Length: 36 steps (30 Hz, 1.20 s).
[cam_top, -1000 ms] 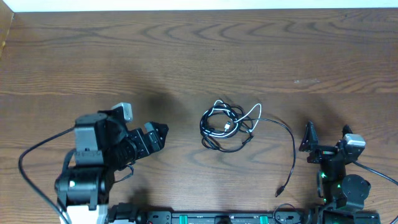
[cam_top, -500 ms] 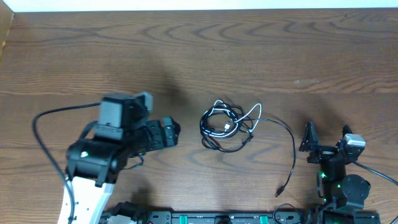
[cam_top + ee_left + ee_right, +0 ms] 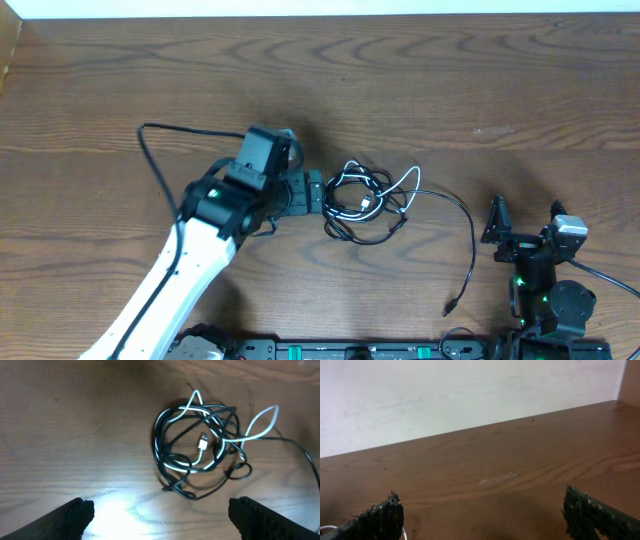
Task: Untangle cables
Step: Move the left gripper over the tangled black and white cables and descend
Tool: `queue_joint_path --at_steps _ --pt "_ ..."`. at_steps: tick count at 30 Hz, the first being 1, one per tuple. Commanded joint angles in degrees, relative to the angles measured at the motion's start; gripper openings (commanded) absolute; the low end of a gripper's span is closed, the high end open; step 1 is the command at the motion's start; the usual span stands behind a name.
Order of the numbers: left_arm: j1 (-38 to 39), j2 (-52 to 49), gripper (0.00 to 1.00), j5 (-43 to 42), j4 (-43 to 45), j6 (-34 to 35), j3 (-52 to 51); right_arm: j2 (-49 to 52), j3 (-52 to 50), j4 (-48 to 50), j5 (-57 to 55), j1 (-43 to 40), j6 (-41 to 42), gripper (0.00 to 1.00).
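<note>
Pieces of black cable run bunched together at the coil's nearest edge, so my left gripper should move down onto that edge next.
The cables (image 3: 363, 202) lie in a tangled coil at the table's middle: black loops with one white cord woven through. They also show in the left wrist view (image 3: 200, 450), with a small silver plug inside the coil. One black cord (image 3: 468, 250) trails right and toward the front, ending in a plug. My left gripper (image 3: 312, 190) is open and empty, just left of the coil; in its wrist view the open jaws (image 3: 161, 517) are a short way from the coil. My right gripper (image 3: 525, 215) is open and empty at the front right, apart from the cables.
The wooden table (image 3: 400, 80) stretches to the back edge. A thick black cord (image 3: 160, 160) loops from the left arm's camera over the table's left side. The right wrist view shows bare wood (image 3: 495, 480) and a white wall.
My left arm has swung from the front left toward the middle, bringing its open gripper up next to the cable coil. The cables and the right arm have not moved.
</note>
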<state>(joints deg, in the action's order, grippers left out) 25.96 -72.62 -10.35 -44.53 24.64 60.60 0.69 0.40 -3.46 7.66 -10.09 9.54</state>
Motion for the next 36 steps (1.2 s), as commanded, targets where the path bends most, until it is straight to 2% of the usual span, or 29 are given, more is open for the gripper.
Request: queue_joint_path --at_steps 1,7,13,23,27,31,36 --pt "0.94 -4.92 0.94 0.42 2.40 2.27 1.40 -0.31 -0.11 -0.24 -0.26 0.24 -0.85 0.99" --pt "4.52 -13.11 0.94 0.90 6.27 3.76 1.38 -0.31 -0.11 -0.24 -0.26 0.24 -0.85 0.99" --pt "7.23 -20.26 0.94 7.08 8.13 3.74 1.36 -0.31 -0.11 -0.24 -0.26 0.24 -0.85 0.99" --pt "7.82 -28.04 0.93 10.49 14.82 3.76 1.33 -0.31 -0.11 -0.24 -0.26 0.24 -0.85 0.99" --pt "7.98 -28.26 0.86 10.40 18.49 4.48 0.24 -0.31 -0.11 -0.24 -0.24 0.24 -0.85 0.99" --pt "8.04 -28.26 0.78 10.40 19.58 7.98 -1.33 -0.31 -0.11 -0.24 -0.26 0.24 -0.85 0.99" --pt "8.07 -28.26 0.76 10.29 19.58 8.74 -2.05 -0.31 -0.11 -0.24 -0.26 0.24 -0.85 0.99"
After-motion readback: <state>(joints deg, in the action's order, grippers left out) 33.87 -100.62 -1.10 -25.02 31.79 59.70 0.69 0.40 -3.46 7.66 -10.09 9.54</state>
